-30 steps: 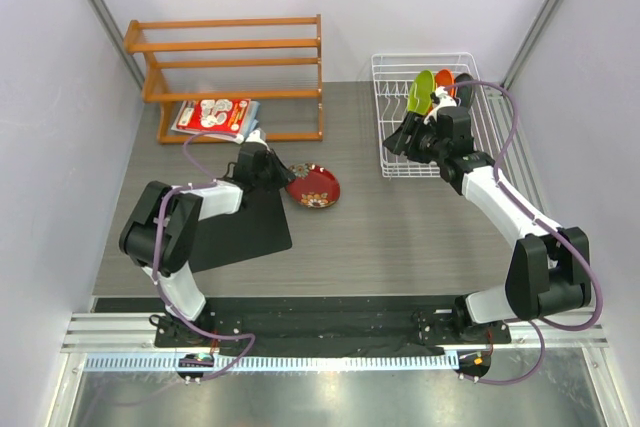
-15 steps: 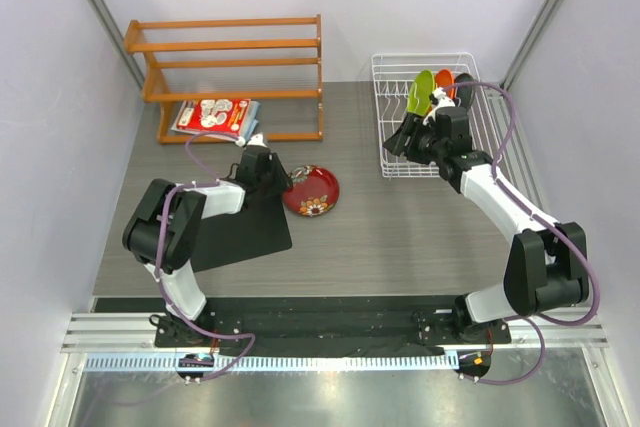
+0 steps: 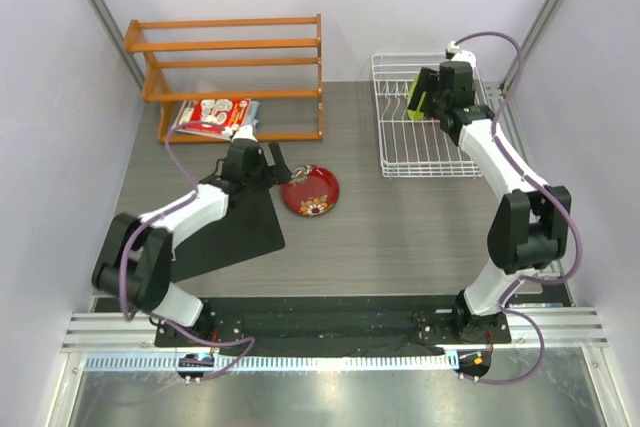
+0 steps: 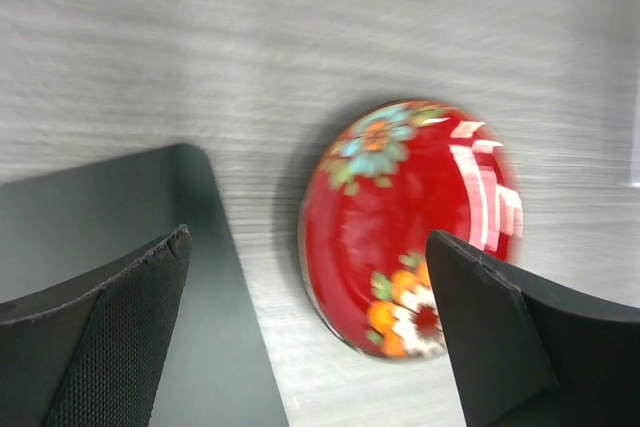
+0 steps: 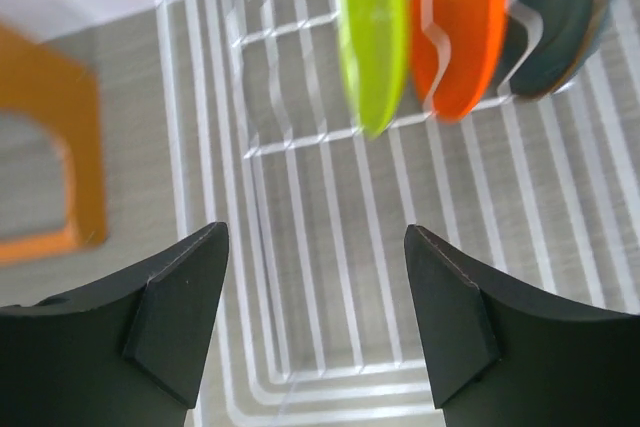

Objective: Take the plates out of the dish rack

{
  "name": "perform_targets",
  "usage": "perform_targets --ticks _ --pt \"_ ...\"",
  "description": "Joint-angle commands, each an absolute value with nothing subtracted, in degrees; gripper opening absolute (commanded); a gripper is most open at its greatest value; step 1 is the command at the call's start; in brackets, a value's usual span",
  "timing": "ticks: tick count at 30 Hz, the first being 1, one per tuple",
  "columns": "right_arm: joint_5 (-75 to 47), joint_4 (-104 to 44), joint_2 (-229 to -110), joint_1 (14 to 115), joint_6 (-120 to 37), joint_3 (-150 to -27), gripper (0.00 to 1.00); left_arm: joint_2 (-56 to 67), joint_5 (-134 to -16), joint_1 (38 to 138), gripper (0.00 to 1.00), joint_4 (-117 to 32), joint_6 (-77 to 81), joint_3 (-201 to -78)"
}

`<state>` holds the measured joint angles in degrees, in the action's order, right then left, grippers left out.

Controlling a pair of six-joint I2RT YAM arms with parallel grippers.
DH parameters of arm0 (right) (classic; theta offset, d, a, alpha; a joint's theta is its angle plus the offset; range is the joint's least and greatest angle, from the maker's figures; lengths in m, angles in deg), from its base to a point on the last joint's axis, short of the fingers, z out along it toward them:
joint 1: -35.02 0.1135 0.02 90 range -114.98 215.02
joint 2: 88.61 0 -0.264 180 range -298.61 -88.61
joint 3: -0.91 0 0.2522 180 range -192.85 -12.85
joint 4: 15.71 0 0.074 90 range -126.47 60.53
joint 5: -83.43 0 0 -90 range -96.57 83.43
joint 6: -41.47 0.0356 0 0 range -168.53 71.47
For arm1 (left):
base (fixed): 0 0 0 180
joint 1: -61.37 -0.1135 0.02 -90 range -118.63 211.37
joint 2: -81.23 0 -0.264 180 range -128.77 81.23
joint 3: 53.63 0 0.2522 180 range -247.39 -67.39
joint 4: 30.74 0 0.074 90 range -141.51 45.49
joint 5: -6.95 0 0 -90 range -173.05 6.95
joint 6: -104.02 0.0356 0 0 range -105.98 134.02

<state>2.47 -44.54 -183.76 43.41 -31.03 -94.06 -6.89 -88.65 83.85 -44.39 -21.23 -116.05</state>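
My right gripper is inward of and above the lime green plate's near rim [image 3: 416, 112] [image 5: 394, 77], and my fingers don't reach it. So next my right gripper should move outward and down to straddle that rim.
The dark red patterned plate [image 3: 311, 192] [image 4: 410, 227] lies flat on the table beside the black mat. My left gripper [image 3: 277, 162] [image 4: 308, 242] hangs open just above its left rim and holds nothing. In the white wire dish rack [image 3: 430, 147] [image 5: 300, 277] three plates stand upright in slots: lime green [image 5: 372, 37], bright orange [image 5: 455, 27] and dark teal [image 5: 560, 17]. My right gripper [image 3: 425, 95] [image 5: 315, 232] is open over the rack, short of the lime green plate [image 3: 413, 97], with only rack wires between its fingers.
A black mat [image 3: 235, 232] [image 4: 100, 207] lies under the left forearm. The orange slatted shelf [image 3: 235, 62] [image 5: 50, 147] stands at the back left, with a red-and-white booklet [image 3: 215, 115] under it. Grey walls close in both sides.
My left gripper has opened and let go of the red plate, which now rests flat. The right arm has swung from the rack's front edge to over the back of the rack, jaws wider.
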Motion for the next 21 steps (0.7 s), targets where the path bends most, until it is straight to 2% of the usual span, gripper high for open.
perform_targets --ticks 1,12,19,20,21 --pt "10.3 -46.7 -191.1 41.8 -35.6 -103.5 0.77 3.1 -88.6 84.4 0.99 -47.6 -17.6 -118.2" --pt "10.0 -50.5 -213.2 39.9 -40.4 -128.9 0.72 11.4 -81.1 85.0 0.99 -49.5 -14.5 -120.4" --pt "10.5 -52.0 -219.4 39.8 -41.8 -135.4 0.56 11.5 -81.1 85.3 0.99 -49.3 -13.8 -120.0" --pt "10.4 -52.2 -219.6 39.8 -42.1 -136.2 0.48 11.5 -81.0 85.3 0.99 -49.3 -13.9 -120.0" --pt "10.4 -52.3 -220.1 39.9 -42.4 -136.5 0.44 11.4 -81.1 85.3 1.0 -49.3 -13.8 -120.0"
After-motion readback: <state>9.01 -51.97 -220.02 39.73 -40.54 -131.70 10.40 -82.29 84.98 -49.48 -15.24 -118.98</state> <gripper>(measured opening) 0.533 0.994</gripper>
